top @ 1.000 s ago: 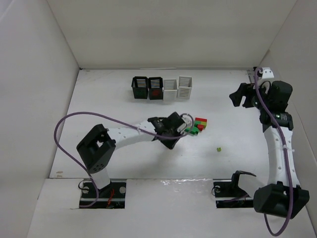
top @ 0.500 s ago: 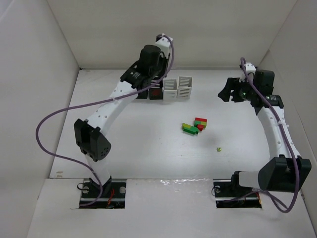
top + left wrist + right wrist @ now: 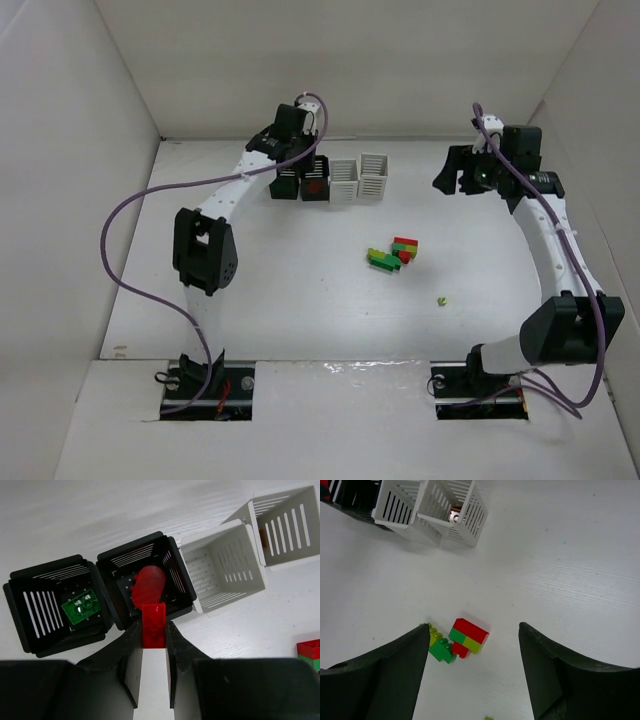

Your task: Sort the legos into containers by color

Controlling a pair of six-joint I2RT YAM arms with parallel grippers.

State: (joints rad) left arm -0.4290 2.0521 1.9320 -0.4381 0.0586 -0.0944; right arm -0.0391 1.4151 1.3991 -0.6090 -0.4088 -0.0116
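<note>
I need to move my left gripper gently outward past the basket's near rim, over the middle of the second black basket (image 3: 315,186) (image 3: 147,581), and release, because a red piece is inside the basket.
My left gripper (image 3: 154,628) is shut on a red brick (image 3: 154,622) and holds it above the near rim of the second black basket (image 3: 176,580), which has a red piece (image 3: 148,581) inside. The first black basket (image 3: 30,611) holds a green brick (image 3: 80,607). Two white baskets (image 3: 222,565) (image 3: 287,525) stand to the right. In the top view the left gripper (image 3: 298,160) hangs over the black baskets (image 3: 316,181). A pile of red, green and yellow-green legos (image 3: 393,254) (image 3: 465,636) lies mid-table. My right gripper (image 3: 474,630) (image 3: 455,176) is open, high above the pile.
A tiny yellow-green piece (image 3: 440,300) lies alone, nearer than the pile and to its right. The far white basket (image 3: 452,507) has a small brownish thing inside. White walls close in the table on the left, back and right.
My left arm has swung from the lego pile up to the black baskets, carrying the red brick. My right arm has shifted left and toward the back.
</note>
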